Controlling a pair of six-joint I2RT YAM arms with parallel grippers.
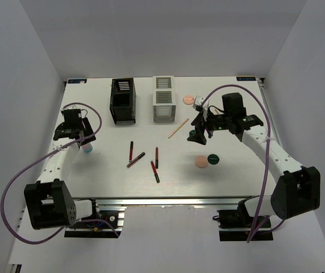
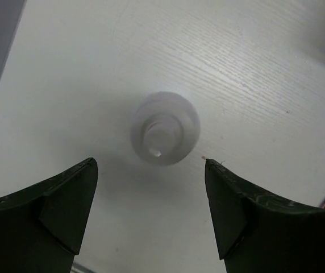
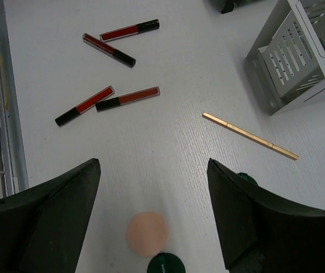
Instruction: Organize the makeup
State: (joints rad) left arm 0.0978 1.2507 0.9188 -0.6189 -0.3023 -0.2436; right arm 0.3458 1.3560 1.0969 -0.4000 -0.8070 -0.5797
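Note:
My left gripper moves down around the top of the small white bottle next, as it stands below the gripper and between the open fingers.
The makeup lies scattered on the white table. A small white bottle stands at the left, and in the left wrist view it is just ahead of my open left gripper, untouched. Several dark red tubes lie in the middle and also show in the right wrist view. A gold cosmetic pencil lies near the white box. A peach disc and a dark-green disc lie below my open, empty right gripper. Another green disc is partly hidden by its right finger.
A black slatted box and a white slatted box stand at the back. Another peach disc lies right of the white box. The aluminium rail marks the table's near edge.

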